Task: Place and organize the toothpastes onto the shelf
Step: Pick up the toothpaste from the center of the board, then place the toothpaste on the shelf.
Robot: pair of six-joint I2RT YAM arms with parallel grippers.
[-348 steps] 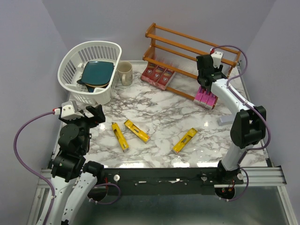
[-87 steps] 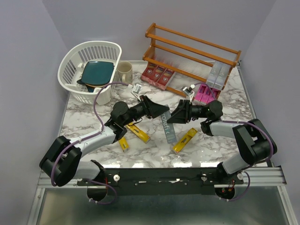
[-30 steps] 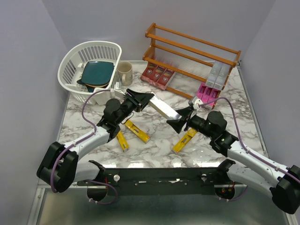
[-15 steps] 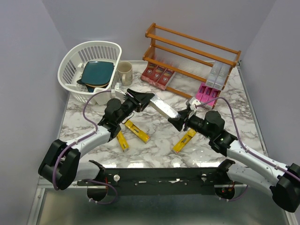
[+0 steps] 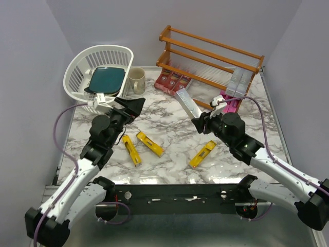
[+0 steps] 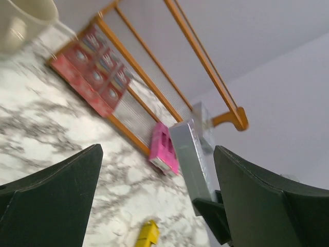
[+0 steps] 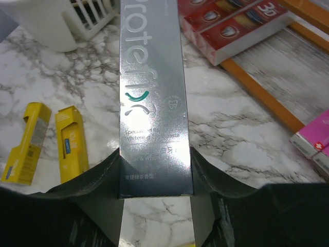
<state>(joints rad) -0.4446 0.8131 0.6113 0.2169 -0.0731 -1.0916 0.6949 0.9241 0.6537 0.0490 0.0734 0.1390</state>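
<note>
I will move my right gripper outward next, turning the carton so that it lines up with the silver cartons, and then I will let go of it.
My right gripper (image 5: 200, 122) is shut on one end of a silver-grey toothpaste carton (image 5: 187, 104), held tilted above the table with its far end toward the shelf (image 5: 211, 55); the right wrist view shows the carton (image 7: 154, 98) clamped between both fingers (image 7: 208, 175). My left gripper (image 5: 131, 107) is open and empty, left of the carton; its wrist view shows the carton (image 6: 191, 154) ahead. Three red cartons (image 5: 172, 82) lie on the shelf's bottom tier, pink ones (image 5: 229, 103) at its right, silver ones (image 5: 236, 82) standing above. Three yellow cartons (image 5: 131, 150) (image 5: 150, 143) (image 5: 202, 154) lie on the table.
A white basket (image 5: 82, 69) holding a teal plate (image 5: 107, 80) stands at the back left, a beige mug (image 5: 136, 80) beside it. The marble table (image 5: 169, 121) is bounded by grey walls at the back and sides.
My left gripper has let go of the silver carton and drawn back to the left. The right gripper now holds the carton alone and has swung it toward the shelf.
</note>
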